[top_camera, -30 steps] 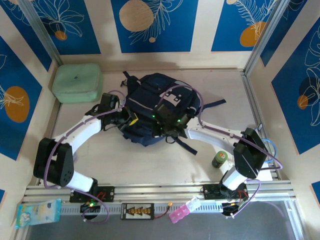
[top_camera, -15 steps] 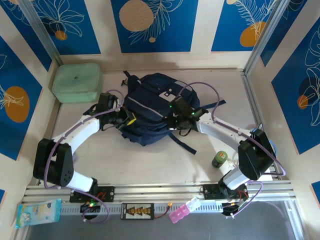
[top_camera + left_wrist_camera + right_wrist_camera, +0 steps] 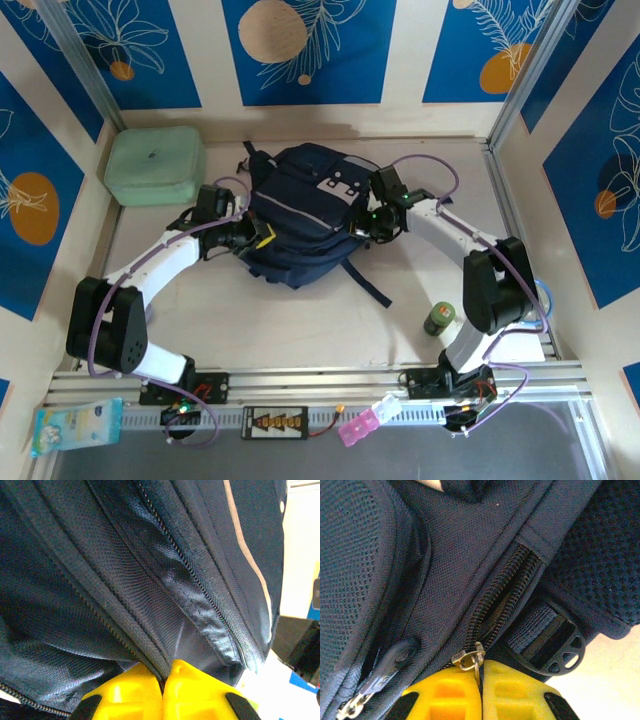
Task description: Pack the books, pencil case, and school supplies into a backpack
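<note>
The right gripper next draws the metal pull outward along the zipper teeth (image 3: 507, 587) toward their fabric end before it releases the pull. The zipper teeth still stand apart.
The navy backpack (image 3: 305, 215) lies in the middle of the table with its grey-white patch (image 3: 335, 187) up. My left gripper (image 3: 262, 238) is at its left side, yellow fingers (image 3: 200, 690) shut on a fold of backpack fabric along a seam (image 3: 155, 662). My right gripper (image 3: 368, 222) is at its right side, shut on the metal zipper pull (image 3: 470, 657). Just beyond the slider the zipper teeth (image 3: 507, 587) stand apart for a short stretch. A black strap buckle (image 3: 555, 652) lies beside them. The books and the pencil case are out of view.
A mint-green boxy case (image 3: 155, 165) stands at the back left corner. A small green jar (image 3: 439, 320) sits front right near the right arm's base. A loose backpack strap (image 3: 368, 283) trails toward the front. A wipes pack (image 3: 75, 425) and a pink item (image 3: 362, 425) lie on the front rail.
My right gripper has travelled from the backpack's front middle up and right to its right side, taking the zipper pull along. The left gripper has kept its hold in place.
</note>
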Controlling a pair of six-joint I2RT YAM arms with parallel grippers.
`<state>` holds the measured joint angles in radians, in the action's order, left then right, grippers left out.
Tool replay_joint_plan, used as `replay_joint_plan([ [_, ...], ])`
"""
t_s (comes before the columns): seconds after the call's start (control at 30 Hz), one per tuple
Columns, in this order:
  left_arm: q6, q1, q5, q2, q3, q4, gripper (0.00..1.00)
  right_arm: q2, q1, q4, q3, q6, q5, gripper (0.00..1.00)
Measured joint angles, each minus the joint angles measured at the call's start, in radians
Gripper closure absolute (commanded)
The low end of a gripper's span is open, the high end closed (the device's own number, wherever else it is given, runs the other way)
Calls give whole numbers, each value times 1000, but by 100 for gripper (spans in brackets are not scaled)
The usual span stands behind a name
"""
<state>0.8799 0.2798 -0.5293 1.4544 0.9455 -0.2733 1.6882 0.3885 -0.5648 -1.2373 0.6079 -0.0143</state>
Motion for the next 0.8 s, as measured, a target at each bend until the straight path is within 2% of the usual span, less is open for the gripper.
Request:
replay_joint_plan([
  [0.17,-9,0,-3,0,0,2,100,29,-22,-25,-48,-73,-56,95],
  [0.3,-23,-5,3,0,0,-11,100,32,-13,-71,-80,-232,-58,86],
  [0.4,-29,-14,18,0,2,-38,100,34,6,-105,-92,-351,-15,83],
  [0.57,-49,-20,29,0,2,-59,100,38,7,-117,-92,-483,14,83],
  [0.7,-52,-20,32,-1,3,-61,100,63,-2,-119,-116,-539,32,89],
  [0.8,-52,-20,35,-5,3,-64,100,86,-8,-117,-136,-555,60,88],
])
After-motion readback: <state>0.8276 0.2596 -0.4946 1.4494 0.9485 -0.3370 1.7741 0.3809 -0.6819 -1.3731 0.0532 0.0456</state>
